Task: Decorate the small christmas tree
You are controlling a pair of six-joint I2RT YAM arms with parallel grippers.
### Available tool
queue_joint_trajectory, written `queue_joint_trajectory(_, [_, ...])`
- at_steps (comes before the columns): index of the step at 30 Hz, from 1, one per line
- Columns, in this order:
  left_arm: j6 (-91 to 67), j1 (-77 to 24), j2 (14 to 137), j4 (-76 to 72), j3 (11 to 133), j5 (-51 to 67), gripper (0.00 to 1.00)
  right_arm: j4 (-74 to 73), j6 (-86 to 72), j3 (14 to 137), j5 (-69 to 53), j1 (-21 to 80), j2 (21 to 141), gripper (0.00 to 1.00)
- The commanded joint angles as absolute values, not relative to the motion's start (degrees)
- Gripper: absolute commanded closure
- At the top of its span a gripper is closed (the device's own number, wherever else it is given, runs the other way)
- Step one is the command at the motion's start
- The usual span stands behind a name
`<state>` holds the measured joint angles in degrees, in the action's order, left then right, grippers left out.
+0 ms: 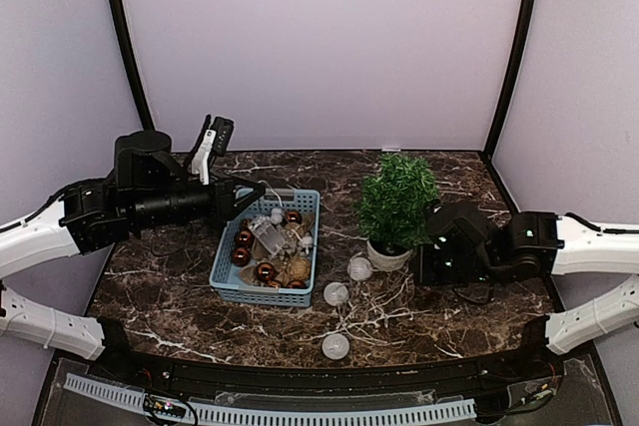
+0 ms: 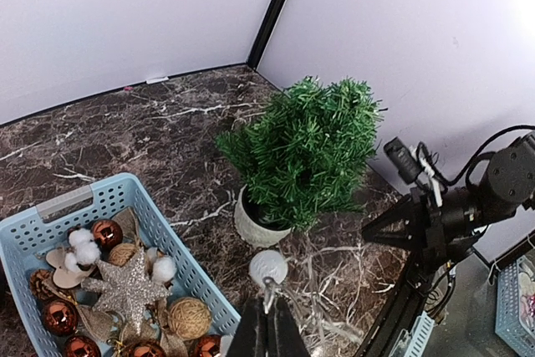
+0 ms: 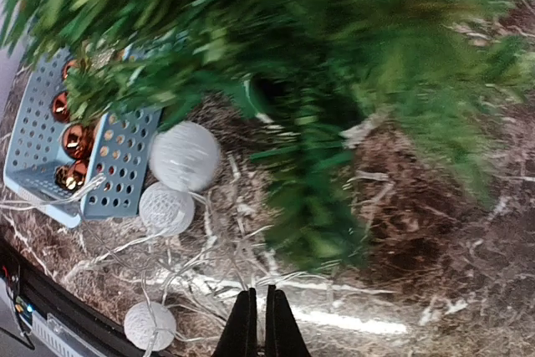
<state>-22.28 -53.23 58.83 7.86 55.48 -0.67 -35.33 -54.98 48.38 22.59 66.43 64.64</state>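
The balls lie on the basket side of the pot, so I will move my right gripper to the right in the top view, over bare marble, and let go of the string's wire.
The small christmas tree [image 1: 396, 199] stands in its white pot [image 1: 387, 256] right of centre and fills the top of the right wrist view [image 3: 334, 81]. A string of white ball lights [image 1: 336, 293] lies tangled in front of it. My left gripper [image 2: 268, 303] is shut on the string's wire, and one white ball [image 2: 267, 267] lies on the marble beyond the tips, in front of the pot [image 2: 255, 225]. My right gripper [image 3: 258, 293] sits low beside the pot, shut, with thin wire strands converging into its tips. Three balls [image 3: 165, 206] lie to its left.
A blue basket [image 1: 262, 296] left of the tree holds copper baubles, a glitter star [image 2: 125, 288], twine balls and cotton. Loose wire [image 1: 384, 311] spreads over the marble in front. The two arms flank the tree. Walls close the back and sides.
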Motion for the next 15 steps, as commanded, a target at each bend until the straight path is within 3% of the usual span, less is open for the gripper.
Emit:
queue_joint_trajectory(1, [-20.99,-52.75,60.17,9.83,58.76,1.41,1.0,-40.92,-57.53,45.16,24.0,61.51,58.06,0.99])
queue_joint_trajectory(15, [-21.05,-52.5,59.27,3.82,55.39,9.19,1.0,-51.79,-57.07,43.83,28.07,48.91,48.6,0.93])
